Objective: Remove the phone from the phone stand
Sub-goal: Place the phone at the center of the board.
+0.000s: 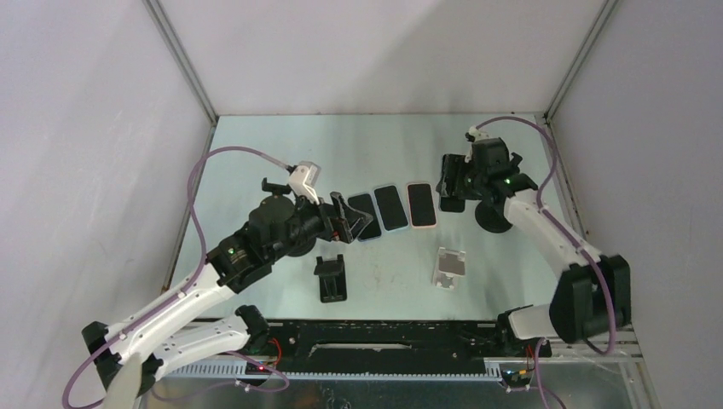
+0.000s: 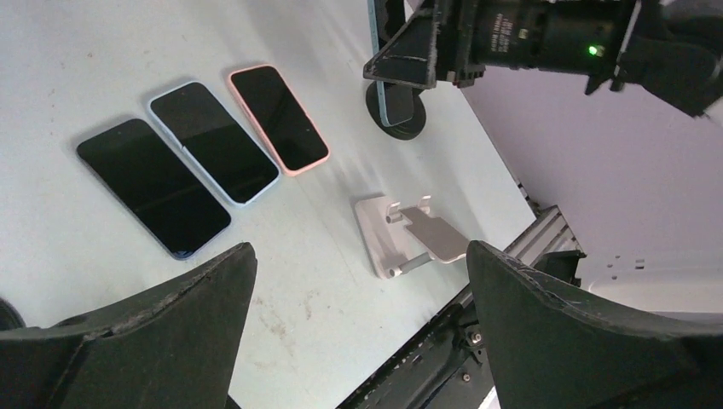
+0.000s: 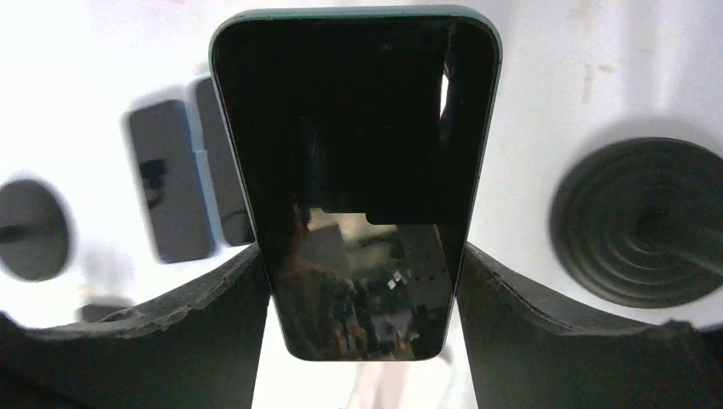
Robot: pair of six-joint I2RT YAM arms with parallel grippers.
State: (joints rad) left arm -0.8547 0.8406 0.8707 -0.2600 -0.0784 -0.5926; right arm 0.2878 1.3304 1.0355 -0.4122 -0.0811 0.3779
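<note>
The bare tabletop (image 1: 455,217) beside the pink-cased phone is clear below my right gripper. I will move my right gripper down next to release the dark phone there.
My right gripper (image 1: 452,186) is shut on a dark-screened phone (image 3: 358,170) with a teal edge, its fingers pressing both long sides. The phone (image 1: 450,196) is held roughly flat above the table, just left of the round black phone stand base (image 1: 494,218). In the right wrist view that base (image 3: 639,223) lies apart from the phone, to its right. The left wrist view shows the held phone (image 2: 396,95) in front of the base (image 2: 409,128). My left gripper (image 1: 354,220) is open and holds nothing, hovering over the near end of the dark blue phone (image 1: 362,215); its jaws (image 2: 358,256) stand wide apart.
Three phones lie in a row at mid-table: dark blue (image 2: 153,186), light blue-cased (image 2: 213,141) and pink-cased (image 2: 277,118). A folded black stand (image 1: 331,278) and a white folding stand (image 1: 449,267) sit nearer the arm bases. Enclosure walls close in on both sides.
</note>
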